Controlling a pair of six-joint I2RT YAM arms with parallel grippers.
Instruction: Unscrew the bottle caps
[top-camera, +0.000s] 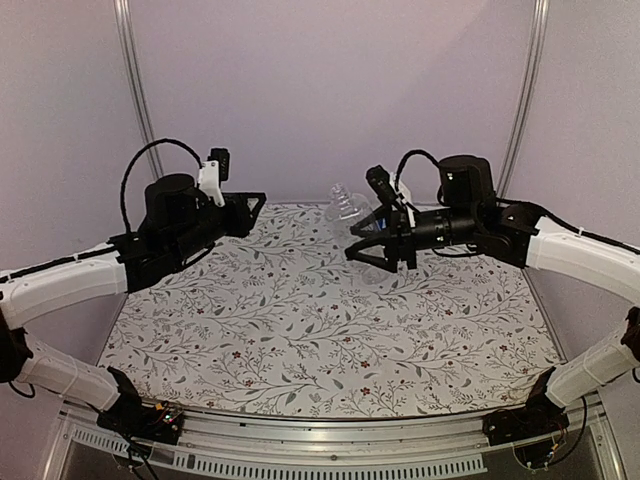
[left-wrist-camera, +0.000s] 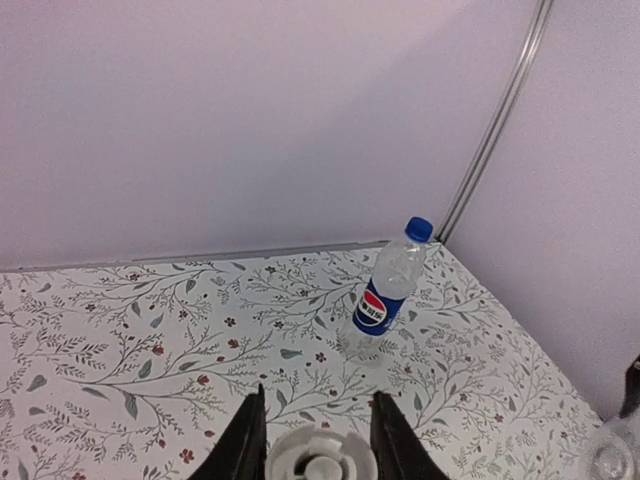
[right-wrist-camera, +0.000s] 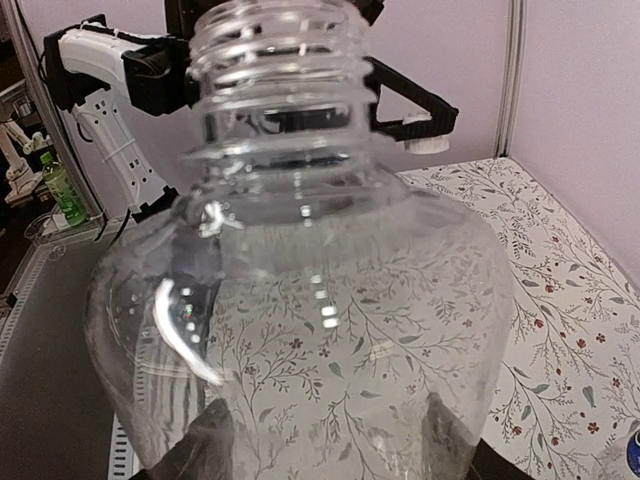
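Observation:
Next, my left gripper tilts and moves down to the open floral cloth below it to release the white cap, since the plain bottle's neck is bare.
My right gripper (top-camera: 368, 258) is shut on the lower body of the plain clear bottle (top-camera: 347, 207) and holds it upright above the table. In the right wrist view the bottle (right-wrist-camera: 300, 300) fills the frame and its threaded neck (right-wrist-camera: 275, 55) is bare. My left gripper (left-wrist-camera: 318, 400) is shut on a white cap (left-wrist-camera: 320, 455). In the top view it (top-camera: 258, 205) hangs left of the plain bottle, apart from it. The cap (right-wrist-camera: 428, 143) also shows in the right wrist view. The Pepsi bottle (left-wrist-camera: 385, 300) stands upright a little right of the table's middle with its blue cap (left-wrist-camera: 420, 229) on. The right arm hides it in the top view.
The table carries a floral cloth (top-camera: 300, 330). Pale walls close the back and both sides, with metal posts (top-camera: 522, 100) at the back corners. A green bottle (right-wrist-camera: 62, 190) stands off the table beyond the left arm.

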